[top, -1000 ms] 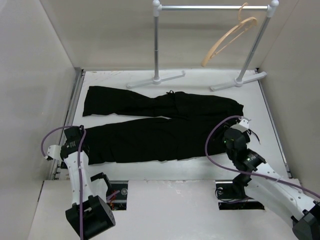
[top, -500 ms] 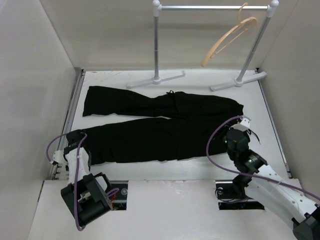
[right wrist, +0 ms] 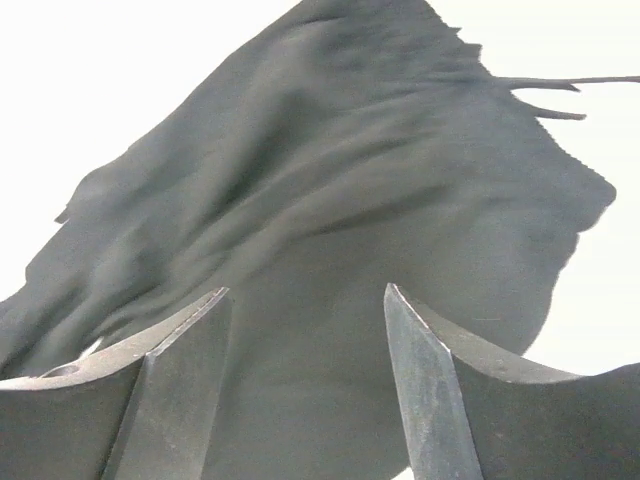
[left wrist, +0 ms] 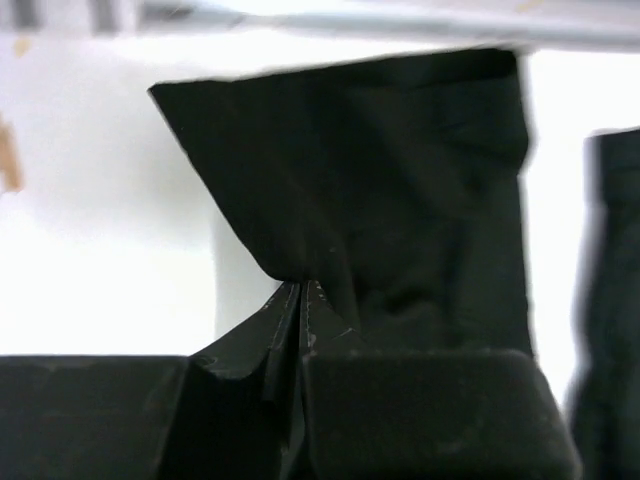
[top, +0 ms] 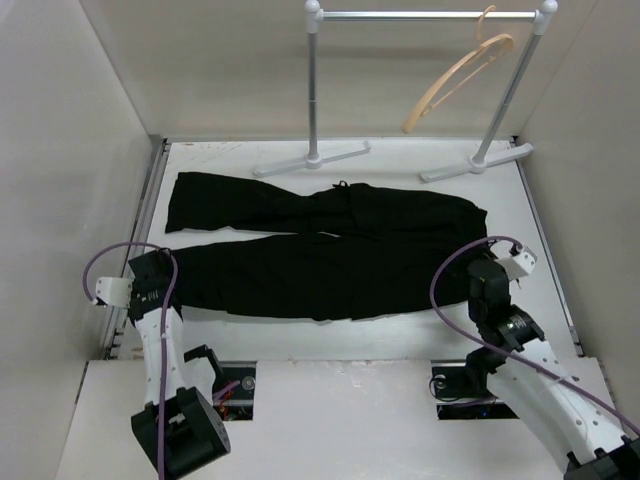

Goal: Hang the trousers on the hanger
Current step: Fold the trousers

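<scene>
My right gripper lowers and shifts right in the wrist view onto the waistband's edge next, since the waistband's near corner lies below it and that way.
The black trousers lie flat on the white table, legs to the left and waist to the right. My left gripper is at the hem of the near leg and shut on the trousers. In the left wrist view the cloth is drawn into a peak between the closed fingertips. My right gripper is at the waist end. It stands open over the trousers, with its fingers wide apart and nothing gripped. The tan wooden hanger hangs tilted from the rail at the back right.
The grey garment rail stands at the back on two posts, with white feet resting on the table just behind the trousers. Pale walls close in on the left and right. A gap with cables lies by the arm bases.
My left gripper has closed on the hem of the near leg, and that end of the leg has bunched inward. My right gripper has opened wider and shifted slightly right.
</scene>
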